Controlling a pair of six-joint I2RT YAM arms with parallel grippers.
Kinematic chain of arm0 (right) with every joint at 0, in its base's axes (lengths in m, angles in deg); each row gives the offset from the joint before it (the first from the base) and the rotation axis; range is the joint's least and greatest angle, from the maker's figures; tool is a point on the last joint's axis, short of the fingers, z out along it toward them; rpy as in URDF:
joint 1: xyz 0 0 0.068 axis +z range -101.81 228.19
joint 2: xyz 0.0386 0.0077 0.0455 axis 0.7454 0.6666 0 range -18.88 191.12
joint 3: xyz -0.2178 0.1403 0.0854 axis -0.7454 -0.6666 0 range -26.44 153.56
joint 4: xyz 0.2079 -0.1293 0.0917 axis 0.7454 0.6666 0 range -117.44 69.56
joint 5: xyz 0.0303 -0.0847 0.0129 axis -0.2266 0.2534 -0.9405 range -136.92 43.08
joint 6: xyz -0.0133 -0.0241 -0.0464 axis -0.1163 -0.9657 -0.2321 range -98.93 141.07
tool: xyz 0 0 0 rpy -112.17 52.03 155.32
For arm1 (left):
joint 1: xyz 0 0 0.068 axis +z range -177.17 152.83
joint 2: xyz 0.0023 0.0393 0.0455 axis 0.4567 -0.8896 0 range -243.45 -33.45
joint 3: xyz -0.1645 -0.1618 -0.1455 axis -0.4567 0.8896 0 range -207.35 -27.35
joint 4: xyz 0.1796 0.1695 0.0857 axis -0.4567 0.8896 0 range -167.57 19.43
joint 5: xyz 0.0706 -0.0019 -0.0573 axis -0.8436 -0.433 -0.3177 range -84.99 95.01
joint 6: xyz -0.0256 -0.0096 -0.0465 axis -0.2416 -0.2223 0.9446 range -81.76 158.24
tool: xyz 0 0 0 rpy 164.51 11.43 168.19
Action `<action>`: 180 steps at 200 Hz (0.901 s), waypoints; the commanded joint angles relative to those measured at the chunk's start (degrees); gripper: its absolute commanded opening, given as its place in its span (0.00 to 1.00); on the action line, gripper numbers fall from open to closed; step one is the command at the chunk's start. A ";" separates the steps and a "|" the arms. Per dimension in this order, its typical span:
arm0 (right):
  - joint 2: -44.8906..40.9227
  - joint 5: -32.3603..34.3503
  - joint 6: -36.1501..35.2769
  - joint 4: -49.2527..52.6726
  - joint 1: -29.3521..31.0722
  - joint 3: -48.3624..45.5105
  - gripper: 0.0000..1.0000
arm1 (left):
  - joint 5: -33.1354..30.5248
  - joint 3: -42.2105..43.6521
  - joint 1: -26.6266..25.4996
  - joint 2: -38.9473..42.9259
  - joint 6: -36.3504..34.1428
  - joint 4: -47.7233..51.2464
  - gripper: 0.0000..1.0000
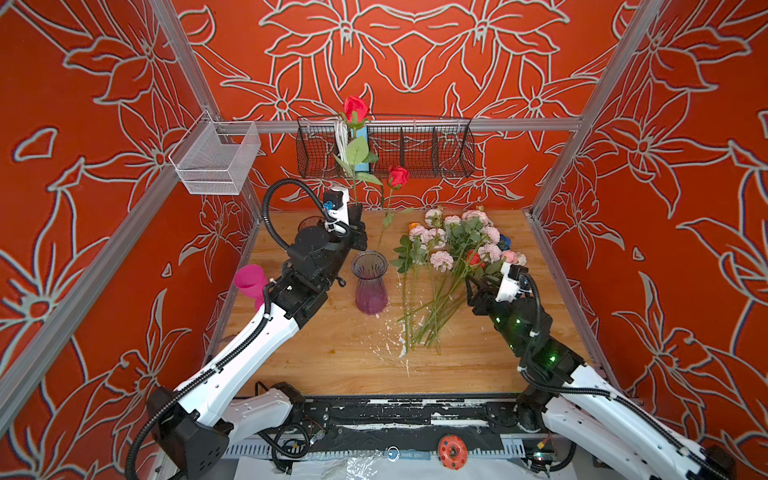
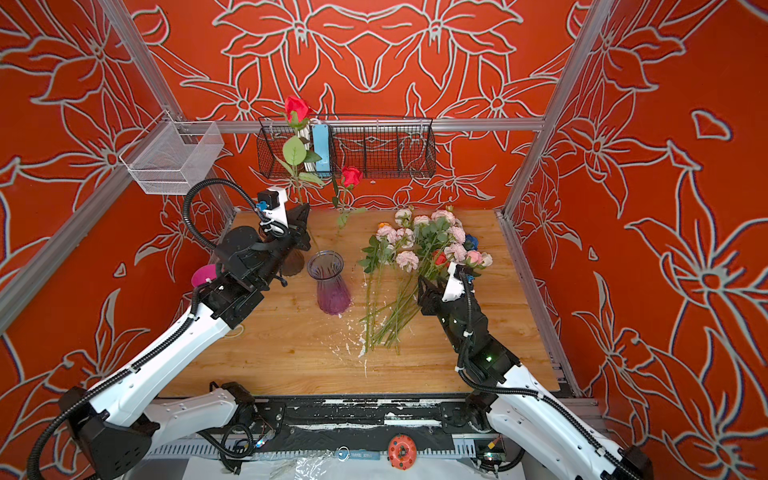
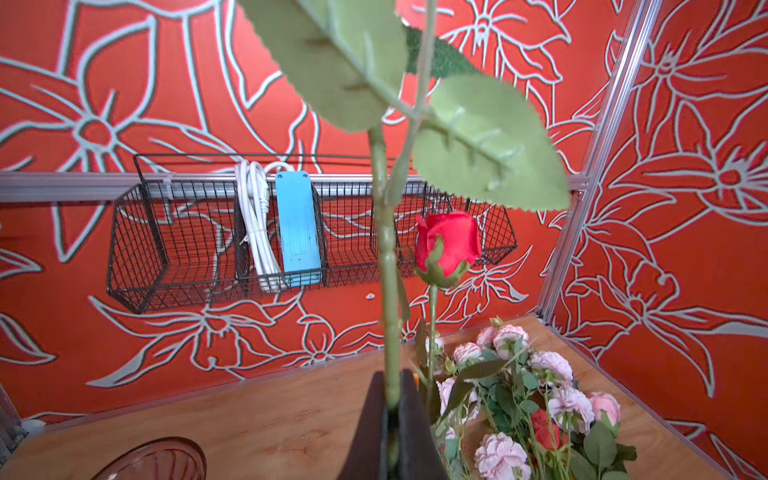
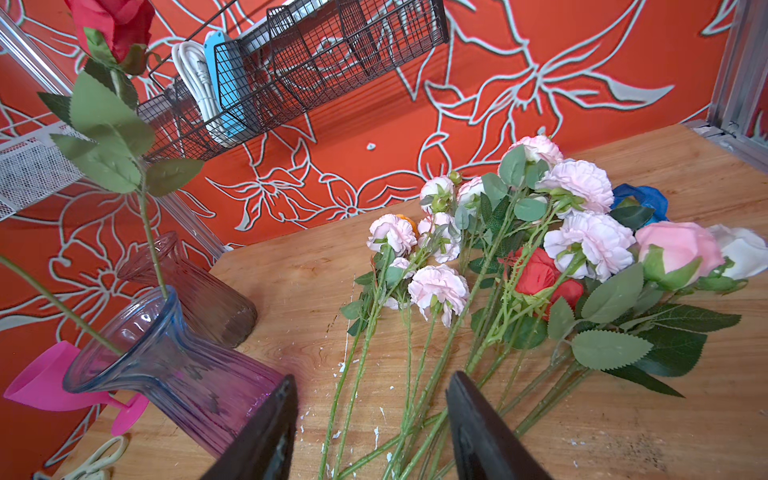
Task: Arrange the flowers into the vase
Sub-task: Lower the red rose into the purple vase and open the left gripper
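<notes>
The stem's lower end already slants inside the vase's rim, so my left gripper should next lower toward the clear purple vase's opening (image 1: 369, 264) and release the rose.
My left gripper (image 1: 358, 210) (image 3: 390, 386) is shut on the green stem of a red rose (image 1: 355, 109), which it holds upright above and behind the clear purple vase (image 1: 369, 286) (image 4: 178, 374). A second red rose (image 1: 398, 176) (image 3: 449, 245) stands in the vase and leans towards the back wall. In the right wrist view two stems enter the vase mouth. The other flowers (image 1: 453, 249) (image 4: 519, 257), mostly pale pink, lie in a pile right of the vase. My right gripper (image 1: 473, 291) (image 4: 371, 376) hovers open over their stems with nothing between its fingers.
A brown glass vase (image 4: 199, 291) stands behind the purple one, partly hidden by the left arm. A pink plastic goblet (image 1: 249, 282) stands at the table's left edge. On the back wall hangs a black wire basket (image 1: 415, 149). A white mesh basket (image 1: 212, 162) hangs at the left.
</notes>
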 commanded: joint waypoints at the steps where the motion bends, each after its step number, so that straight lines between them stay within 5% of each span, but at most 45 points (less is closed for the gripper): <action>1: 0.99 0.00 0.43 -0.54 0.13 -0.03 0.59 | 1.18 2.17 0.32 -1.40 0.82 -2.41 0.00; 76: 3.30 -1.04 -0.10 0.12 0.13 0.79 0.59 | 1.79 5.11 0.31 -3.95 -0.50 4.67 0.11; 121: 4.00 -1.85 0.08 0.10 0.15 1.03 0.59 | 1.40 5.20 0.33 -2.98 -0.50 7.78 0.35; 180: 3.72 -0.87 -0.36 0.41 0.13 1.02 0.59 | 3.75 3.66 0.14 5.87 2.82 13.53 0.51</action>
